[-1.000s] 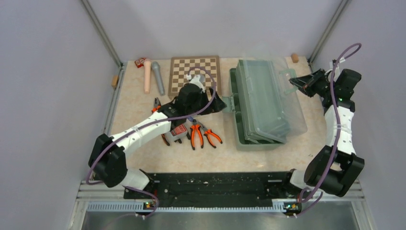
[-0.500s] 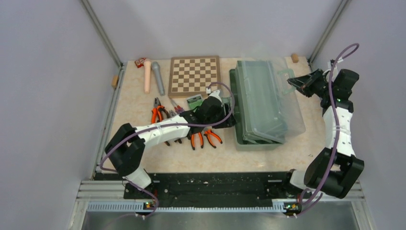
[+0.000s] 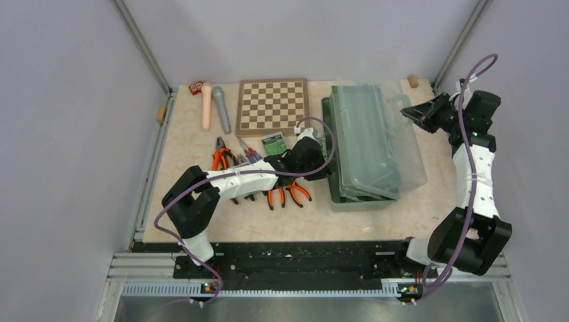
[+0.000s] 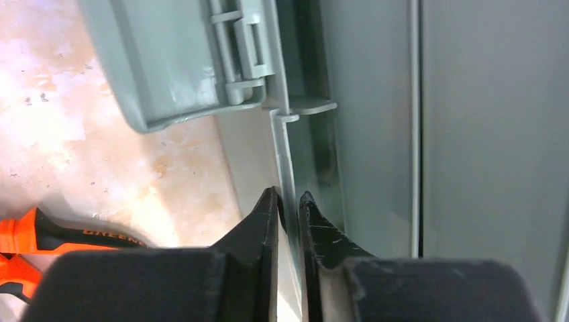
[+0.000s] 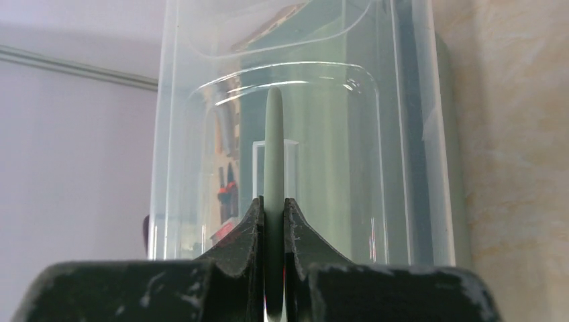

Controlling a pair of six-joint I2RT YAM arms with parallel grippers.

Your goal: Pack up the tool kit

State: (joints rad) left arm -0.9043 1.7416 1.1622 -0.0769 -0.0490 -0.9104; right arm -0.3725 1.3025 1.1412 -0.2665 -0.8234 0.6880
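Note:
The robot needs to pull the lid's handle in its right gripper over the bare piece of table next and let go of it, because that piece of table is to the gripper's right in the top view.
The sage-green toolbox (image 3: pixel 349 198) stands at the right, its translucent lid (image 3: pixel 376 134) tilted up. My right gripper (image 3: pixel 408 115) is shut on the lid's green handle (image 5: pixel 274 141), which stands edge-on between the fingers. My left gripper (image 3: pixel 325 165) is at the box's left side, its jaws pinched on the thin rim of the left wall (image 4: pixel 284 154). To the left of the box lie orange-handled pliers (image 3: pixel 283 192), a second pair of pliers (image 3: pixel 220 158), screwdrivers (image 3: pixel 250 155) and a green-labelled box (image 3: pixel 273 142). Two orange plier handles show in the left wrist view.
The brown chessboard (image 3: pixel 272 104) lies at the back, behind the tools. A pink cylinder (image 3: pixel 206 107) and a grey cylinder (image 3: pixel 221 111) lie at the back left beside a small red item (image 3: pixel 196 87). A green hinged flap (image 4: pixel 168 67) juts from the toolbox's left wall.
My left arm has swung right, from over the chessboard's front edge to the toolbox's left wall, and its jaws have closed from wide onto the rim. The right gripper keeps hold of the handle.

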